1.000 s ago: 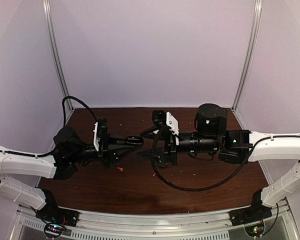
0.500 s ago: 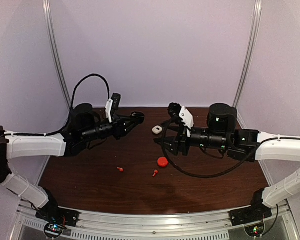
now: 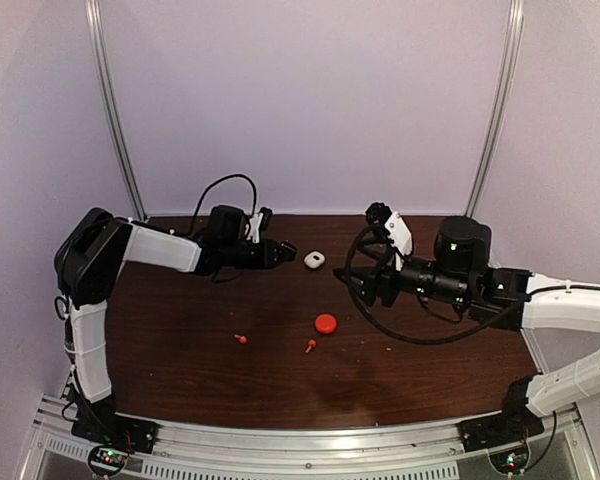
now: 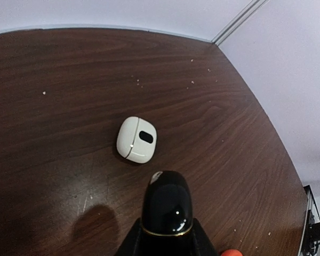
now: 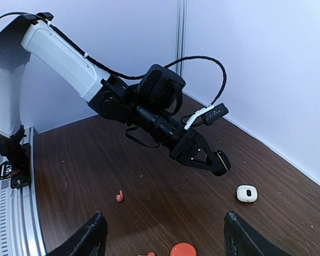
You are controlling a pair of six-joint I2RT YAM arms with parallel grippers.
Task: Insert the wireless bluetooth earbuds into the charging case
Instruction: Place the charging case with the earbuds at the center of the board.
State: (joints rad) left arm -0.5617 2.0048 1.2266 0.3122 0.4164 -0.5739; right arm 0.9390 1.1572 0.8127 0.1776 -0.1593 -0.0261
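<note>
To get the black case onto the empty wood beside the white case, my left gripper should lower the case first, then release it.
My left gripper (image 3: 278,254) is shut on a glossy black case (image 4: 167,205) with a gold seam and holds it just short of a closed white case (image 4: 137,139), which lies near the table's far edge (image 3: 314,260). A closed red case (image 3: 325,323) lies mid-table. Two red earbuds (image 3: 241,339) (image 3: 310,346) lie on the wood in front of it. My right gripper (image 3: 362,285) is open and empty, to the right of the red case. In the right wrist view its fingers (image 5: 93,234) stand wide apart above the red case (image 5: 182,249) and one earbud (image 5: 119,196).
The brown wooden table (image 3: 180,370) is walled by pale panels at the back and sides. The right arm's black cable (image 3: 410,338) loops above the table to the right of the red case. Small crumbs dot the wood.
My left arm has swung from mid-table to the far back with the black case. My right arm has drawn back to the right. The white case, red case and earbuds are now uncovered.
</note>
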